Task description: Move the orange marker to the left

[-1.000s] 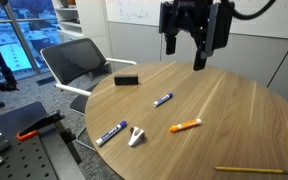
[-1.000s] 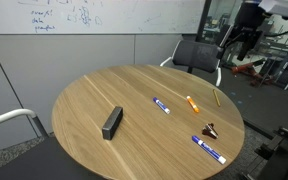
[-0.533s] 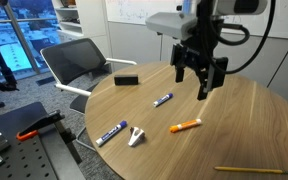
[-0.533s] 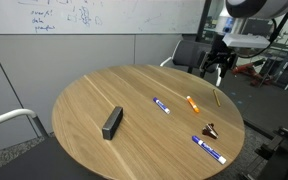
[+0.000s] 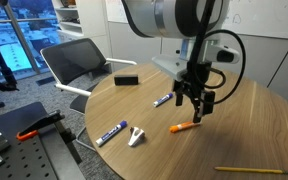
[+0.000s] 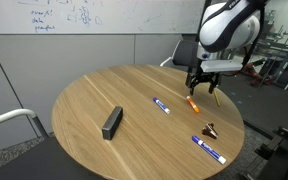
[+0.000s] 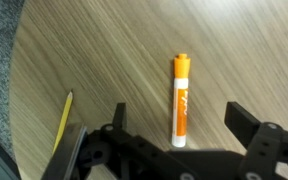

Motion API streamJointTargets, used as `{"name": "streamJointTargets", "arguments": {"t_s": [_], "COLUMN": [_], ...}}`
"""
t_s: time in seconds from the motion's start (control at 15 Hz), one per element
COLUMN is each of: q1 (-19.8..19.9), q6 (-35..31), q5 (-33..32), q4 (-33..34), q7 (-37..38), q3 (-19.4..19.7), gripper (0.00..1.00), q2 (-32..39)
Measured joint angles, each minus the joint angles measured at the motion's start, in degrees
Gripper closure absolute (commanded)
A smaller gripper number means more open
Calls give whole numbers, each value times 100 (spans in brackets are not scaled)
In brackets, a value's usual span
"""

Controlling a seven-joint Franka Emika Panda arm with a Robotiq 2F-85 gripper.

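Note:
My gripper moves down next onto the white body of the orange marker (image 5: 191, 125) (image 7: 180, 100), fingers still open, since the marker's body lies lengthwise in the gap between them.
The orange marker (image 7: 180, 100) lies flat on the round wooden table (image 5: 244, 110). In the wrist view it lies between my two open fingers, untouched. It also shows in both exterior views (image 5: 186, 126) (image 6: 193, 104). My gripper (image 5: 195, 108) (image 6: 202, 90) (image 7: 176, 122) is open and hangs just above the marker.
Two blue-and-white markers (image 5: 163, 99) (image 5: 111, 133), a white clip (image 5: 135, 136), a black block (image 5: 126, 79) and a yellow pencil (image 5: 242, 170) (image 7: 63, 118) lie on the table. Chairs stand behind the table (image 5: 72, 62).
My gripper has come down from high above the table's far side to just over the orange marker. The marker has not moved.

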State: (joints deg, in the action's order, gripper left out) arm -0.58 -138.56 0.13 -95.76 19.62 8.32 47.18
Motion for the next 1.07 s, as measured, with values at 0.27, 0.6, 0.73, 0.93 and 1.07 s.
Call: {"name": "streamJointTargets", "arguments": {"t_s": [0.27,0.6,0.73,0.93,1.07], "q1": [-20,-26,-34,-32,-32], "q6": [376,814,987,1239,1404], "q5": [0,0,0,0,0], "q4": [572,1260,1521,1883,2118], "q7": [76,137,152,176,207], "q3": [90,116,116,117,120], "gripper": [0,0,26,51,64], "q2": [501,995,1155,1374,1523]}}
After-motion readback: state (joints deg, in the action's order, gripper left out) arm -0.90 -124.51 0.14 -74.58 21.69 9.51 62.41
